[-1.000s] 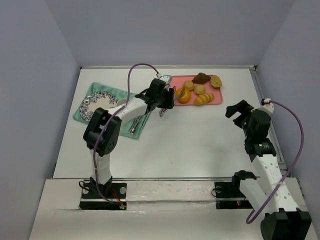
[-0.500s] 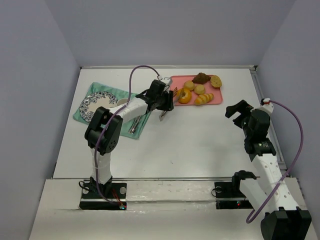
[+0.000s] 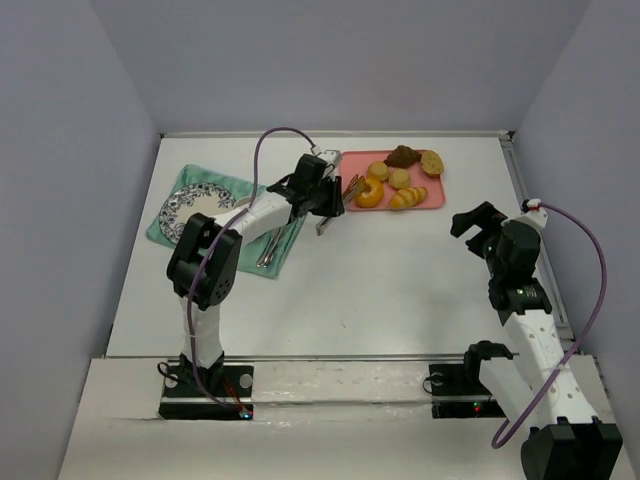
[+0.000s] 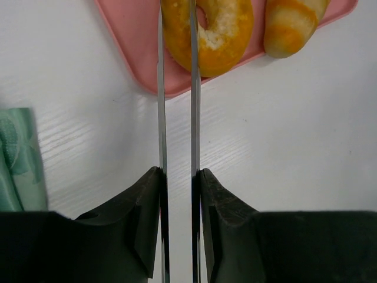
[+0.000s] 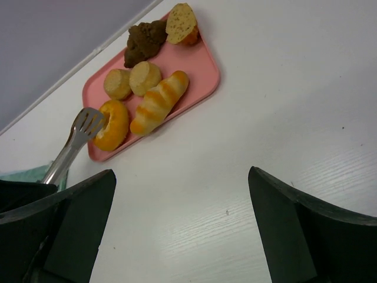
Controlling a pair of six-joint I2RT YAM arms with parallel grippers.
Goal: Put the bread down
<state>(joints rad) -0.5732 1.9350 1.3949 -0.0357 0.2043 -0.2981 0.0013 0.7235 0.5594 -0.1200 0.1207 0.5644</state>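
I should lift my left gripper, move it over the patterned plate point(image 3: 195, 210) and lower it to release the ring-shaped bread from the tongs. The plate is to the gripper's left in the top view.
A pink tray point(image 3: 440, 198) at the back holds several breads: an orange ring bread point(image 3: 369, 192), a striped roll point(image 3: 407, 197), two round buns, a dark muffin point(image 3: 402, 156) and a cut piece point(image 3: 432, 162). My left gripper point(image 3: 318, 196) is shut on metal tongs point(image 3: 350, 187). In the left wrist view the two tong arms point(image 4: 193, 88) stand slightly apart and reach over the left part of the ring bread point(image 4: 224, 35). A patterned plate point(image 3: 195, 210) lies on a green cloth point(image 3: 165, 235) at the left. My right gripper point(image 3: 478, 220) is open and empty above the table.
Cutlery point(image 3: 270, 248) lies on the cloth's right side. The right wrist view shows the tray point(image 5: 206, 68), the tongs point(image 5: 73, 144) and white table in front. The enclosure walls stand close at the back and sides.
My left gripper and the tongs have closed further, and the tong tips now lie against the ring bread. The right arm has not moved.
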